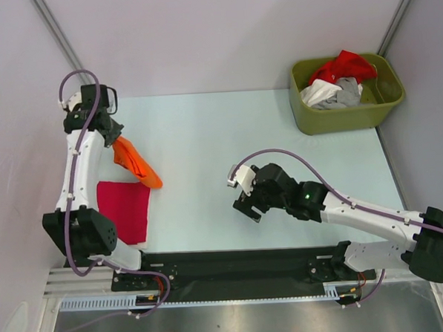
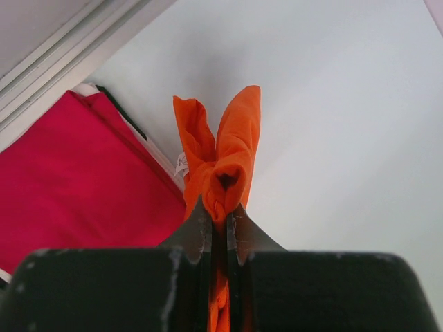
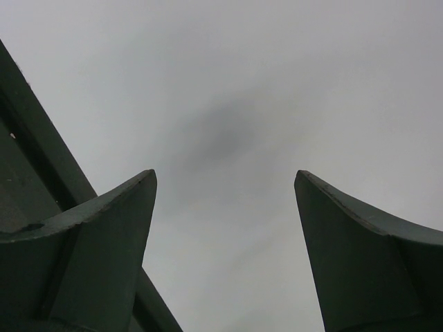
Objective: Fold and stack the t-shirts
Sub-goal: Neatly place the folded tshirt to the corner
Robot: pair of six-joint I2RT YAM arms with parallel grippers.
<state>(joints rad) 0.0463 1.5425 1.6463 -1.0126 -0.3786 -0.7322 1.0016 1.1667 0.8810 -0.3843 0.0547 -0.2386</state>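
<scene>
My left gripper draws back next, turning and lowering, to release the orange t-shirt [image 1: 136,163] on top, since the folded magenta-red t-shirt [image 1: 123,210] lies below and back from it.
My left gripper [image 1: 117,136] is shut on the bunched orange t-shirt [image 1: 136,163], which hangs from it above the table's left side; the wrist view shows the orange cloth [image 2: 225,152] pinched between the fingers [image 2: 197,232]. The magenta-red t-shirt [image 1: 123,210] lies folded flat on the table at the near left, also in the left wrist view [image 2: 76,173]. My right gripper [image 1: 247,208] is open and empty, low over bare table near the middle; its fingers [image 3: 118,228] stand wide apart. Red [image 1: 344,65], white [image 1: 320,92] and grey [image 1: 347,94] t-shirts lie heaped in the bin.
An olive-green plastic bin [image 1: 345,117] stands at the far right corner of the table. Metal frame posts rise at the back left and back right. The black base rail [image 1: 234,266] runs along the near edge.
</scene>
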